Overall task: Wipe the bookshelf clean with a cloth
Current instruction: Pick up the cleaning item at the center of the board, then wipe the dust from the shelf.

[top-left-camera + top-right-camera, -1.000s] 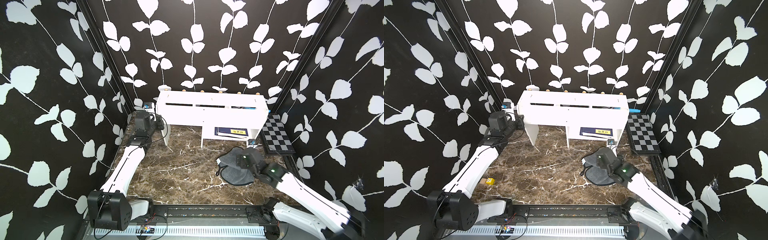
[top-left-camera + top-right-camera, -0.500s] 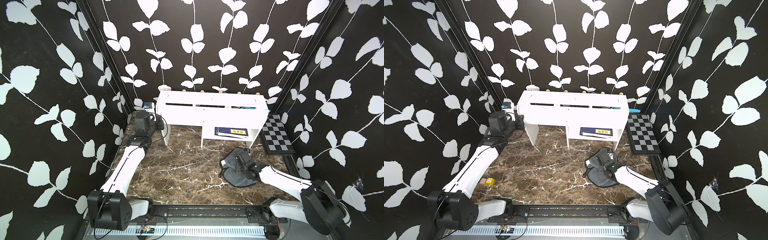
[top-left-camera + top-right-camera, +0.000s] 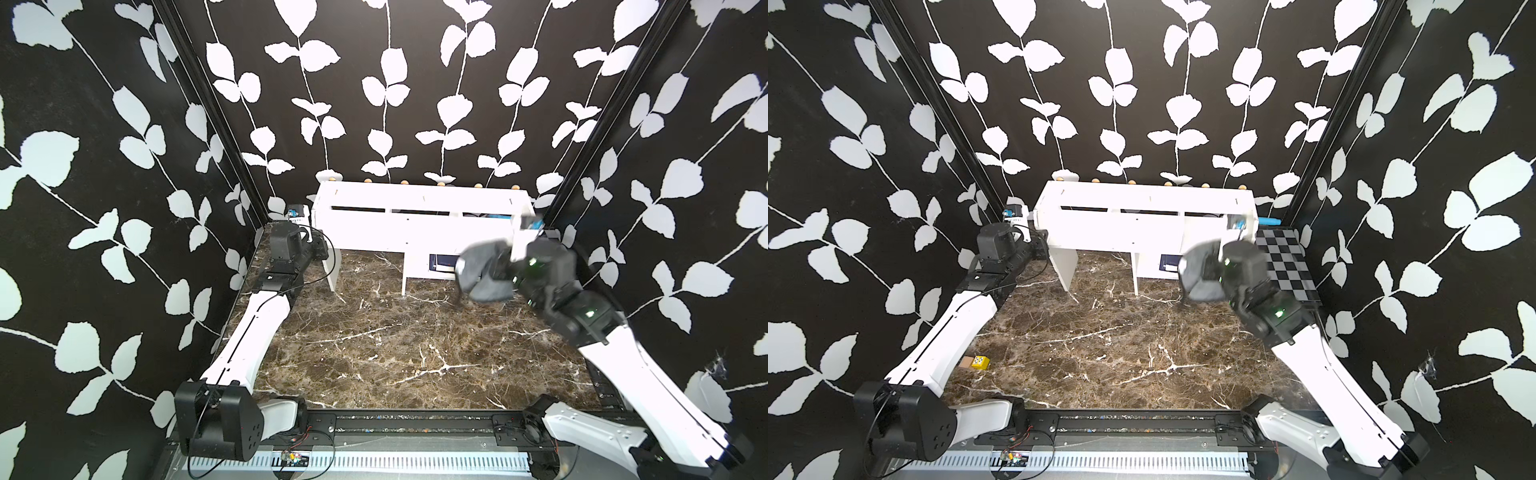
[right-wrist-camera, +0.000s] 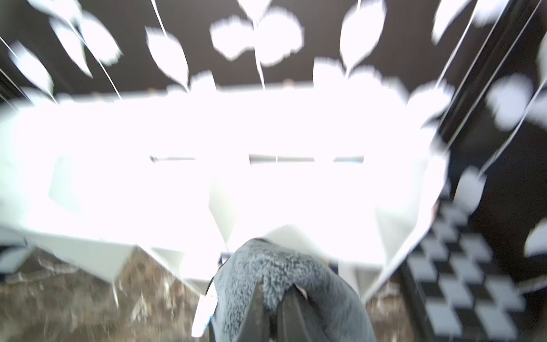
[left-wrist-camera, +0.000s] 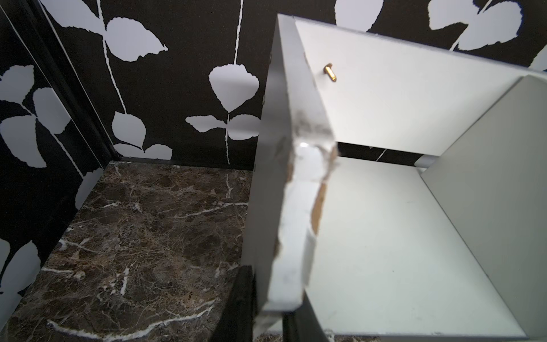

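The cloth is hanging in front of the shelf, so I should move my right gripper outward into the upper bay [image 3: 484,230] [image 4: 347,216] beside the checkered board next and let go of the cloth there.
The white bookshelf [image 3: 419,216] stands against the back wall in both top views. My left gripper [image 5: 266,311] is shut on the front edge of its left side panel [image 5: 296,237], one black finger on each face. The dark grey cloth [image 3: 478,274] hangs above the marble floor in front of the shelf's right end. My right gripper [image 4: 273,299] is shut on it, and a fold of the fluffy fabric [image 4: 281,272] bulges over the fingertips. The cloth's white tag [image 4: 204,311] dangles at one side. The right wrist view is blurred by motion.
A black-and-white checkered board [image 3: 1287,266] lies at the right wall beside the shelf. A dark blue book [image 3: 1169,262] sits in the shelf's lower right bay. A small yellow cube [image 3: 980,362] rests on the floor by the left arm. Leaf-patterned walls close in on three sides.
My right gripper has shut on the cloth and lifted it off the floor, up and back toward the bookshelf's right end. The left arm has not moved.
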Controlling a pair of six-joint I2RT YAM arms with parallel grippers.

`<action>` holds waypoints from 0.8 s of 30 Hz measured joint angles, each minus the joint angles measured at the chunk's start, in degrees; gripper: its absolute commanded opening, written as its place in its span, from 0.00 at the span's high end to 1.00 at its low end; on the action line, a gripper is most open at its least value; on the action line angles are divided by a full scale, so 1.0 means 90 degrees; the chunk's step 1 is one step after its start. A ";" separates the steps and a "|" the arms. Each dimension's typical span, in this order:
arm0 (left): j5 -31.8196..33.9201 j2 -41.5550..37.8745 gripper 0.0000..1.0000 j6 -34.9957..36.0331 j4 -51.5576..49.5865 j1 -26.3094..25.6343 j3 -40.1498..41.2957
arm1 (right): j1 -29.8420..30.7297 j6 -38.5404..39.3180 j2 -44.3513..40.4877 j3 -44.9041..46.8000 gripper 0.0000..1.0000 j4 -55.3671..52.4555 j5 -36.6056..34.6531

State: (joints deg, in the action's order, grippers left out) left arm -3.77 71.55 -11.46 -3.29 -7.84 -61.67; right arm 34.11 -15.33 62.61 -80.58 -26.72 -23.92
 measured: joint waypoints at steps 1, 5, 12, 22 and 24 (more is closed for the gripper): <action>0.0000 0.0000 1.00 0.0000 0.0000 0.0000 0.0000 | -0.0012 0.0279 0.0253 -0.0444 1.00 0.0199 -0.0080; 0.0002 0.0000 1.00 0.0002 0.0000 0.0000 0.0000 | -0.0357 0.0952 0.1586 -0.2025 1.00 0.0585 -0.0075; 0.0015 0.0000 1.00 0.0017 0.0000 0.0000 0.0002 | -0.0724 0.1052 0.3240 -0.2108 1.00 0.0607 -0.0267; 0.0017 -0.0010 1.00 0.0017 -0.0017 -0.0012 0.0002 | -0.1292 0.0709 0.3077 -0.0979 1.00 0.0291 -0.0364; 0.0019 -0.0010 1.00 0.0017 -0.0017 -0.0012 0.0002 | -0.1319 0.0675 0.3077 -0.0964 0.87 0.0107 -0.0527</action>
State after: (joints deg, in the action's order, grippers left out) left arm -3.60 71.46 -11.31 -3.44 -7.94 -61.65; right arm 22.24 -9.26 90.30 -89.25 -25.76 -28.67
